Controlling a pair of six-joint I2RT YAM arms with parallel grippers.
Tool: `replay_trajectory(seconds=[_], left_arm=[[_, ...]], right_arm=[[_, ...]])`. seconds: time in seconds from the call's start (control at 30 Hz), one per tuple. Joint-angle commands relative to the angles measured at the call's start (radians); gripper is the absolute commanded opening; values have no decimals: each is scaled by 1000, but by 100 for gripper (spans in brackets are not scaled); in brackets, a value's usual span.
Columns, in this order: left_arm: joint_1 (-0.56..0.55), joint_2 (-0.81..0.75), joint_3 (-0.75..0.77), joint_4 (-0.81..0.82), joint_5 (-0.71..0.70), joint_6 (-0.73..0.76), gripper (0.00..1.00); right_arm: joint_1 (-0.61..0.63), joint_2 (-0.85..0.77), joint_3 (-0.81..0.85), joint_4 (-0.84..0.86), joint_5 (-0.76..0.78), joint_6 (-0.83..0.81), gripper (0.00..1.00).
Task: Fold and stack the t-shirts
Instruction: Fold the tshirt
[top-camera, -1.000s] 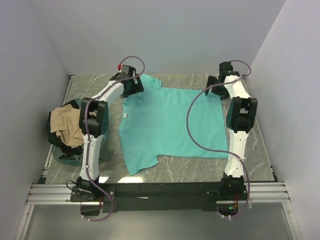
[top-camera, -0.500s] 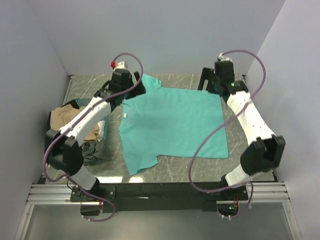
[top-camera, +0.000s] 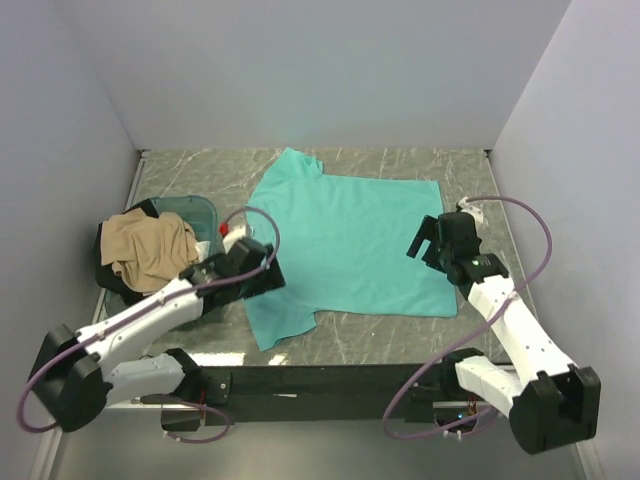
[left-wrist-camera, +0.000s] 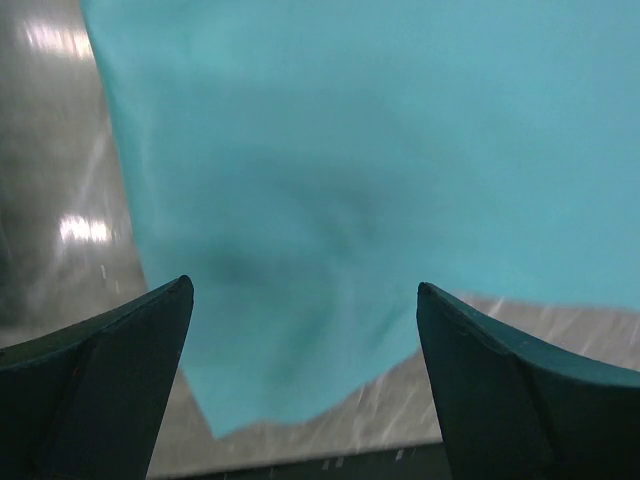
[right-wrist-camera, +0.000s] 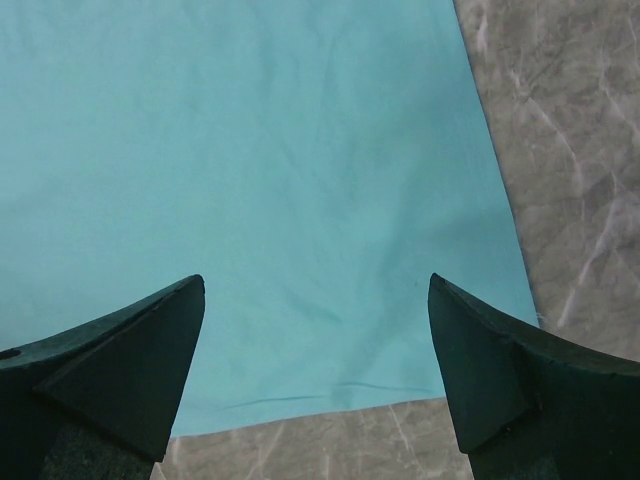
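Observation:
The near sleeve's cuff is below my left gripper and back toward the base, so next my left gripper needs to bring its open fingers back and down onto the cuff's edge.
A teal t-shirt lies spread flat on the marble table, neck to the left and hem to the right. My left gripper hovers open over its near left sleeve. In the left wrist view the jaws stand wide above the teal t-shirt, with nothing between them. My right gripper is open over the hem at the shirt's right side. The right wrist view shows the teal t-shirt and its hem edge below the empty jaws. A tan t-shirt sits crumpled on dark t-shirts at the left.
A translucent bluish tub stands at the left under the crumpled pile. Grey walls close in the table at the back and both sides. A metal rail with the arm bases runs along the near edge. Bare marble shows to the right of the hem.
Both arms have swung back from the shirt's far edge toward the near side, the left to the near sleeve and the right to the hem. Both grippers stayed open. The shirt lies unmoved.

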Motion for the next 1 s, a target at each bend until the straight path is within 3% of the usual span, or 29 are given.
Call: replay_trajectory(seconds=[0.0, 0.13, 0.37, 0.53, 0.73, 0.87, 0.97], left_arm=[[-91, -91, -91, -76, 19, -168, 99], [-256, -168, -186, -103, 54, -301, 99], [-427, -87, -182, -138, 19, -395, 82], [-438, 27, -141, -184, -54, -438, 73], [-439, 120, -90, -130, -44, -365, 62], [-438, 162, -70, -202, -77, -379, 52], [-438, 193, -41, -267, -114, -391, 51]], right_arm=[[-6, -68, -42, 94, 21, 50, 98], [-8, -67, -56, 79, 21, 41, 98], [-8, -35, -69, 80, 11, 19, 98], [-8, -32, -85, 85, 7, 10, 98], [-9, -30, -95, 83, 14, 6, 98], [-9, -38, -110, 83, 11, 13, 98], [-9, -51, -125, 74, 0, 21, 98]])
